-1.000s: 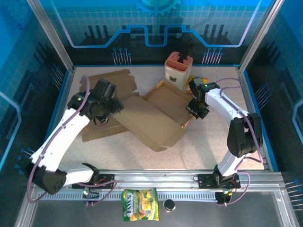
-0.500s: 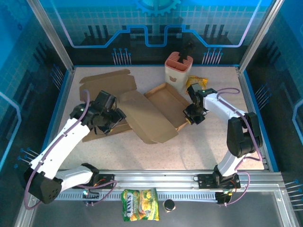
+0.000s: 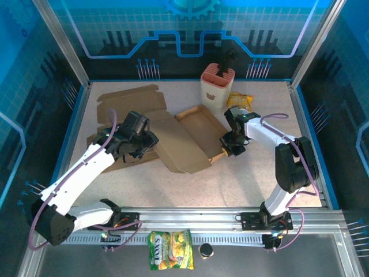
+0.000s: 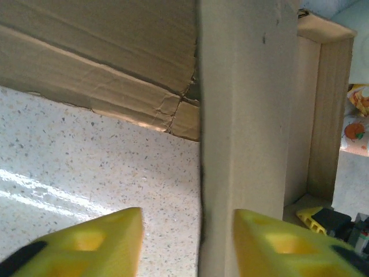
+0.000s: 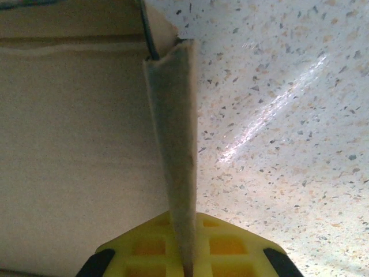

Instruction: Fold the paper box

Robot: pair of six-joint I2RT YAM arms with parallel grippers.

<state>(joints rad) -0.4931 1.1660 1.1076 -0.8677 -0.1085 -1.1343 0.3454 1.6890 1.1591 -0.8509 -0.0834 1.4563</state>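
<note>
The box (image 3: 183, 151) lies slanted, so my right gripper will next pull the held box side (image 3: 223, 152) back toward my base to swing it straight, and then release the box side.
The brown paper box (image 3: 183, 151) lies mid-table, its big lid flap open to the left of the shallow tray part (image 3: 199, 122). My left gripper (image 3: 150, 142) is at the flap's left edge. In the left wrist view its yellow fingers (image 4: 86, 242) stand apart, open, astride the flap's upright edge (image 4: 248, 86), the left one clear of it. My right gripper (image 3: 229, 147) holds the tray's right wall. In the right wrist view the gripper (image 5: 187, 257) is shut on that thin cardboard wall (image 5: 173, 144).
More flat cardboard (image 3: 130, 101) lies at the back left, some under the left arm (image 3: 115, 163). A pink holder cup (image 3: 217, 83) and a yellow snack bag (image 3: 242, 99) stand behind the box. Another snack bag (image 3: 170, 249) lies beyond the front rail.
The lid flap has turned along with the tray, still open. My left gripper followed it to the right and its jaws narrowed. My right gripper drew the box wall slightly leftwards.
</note>
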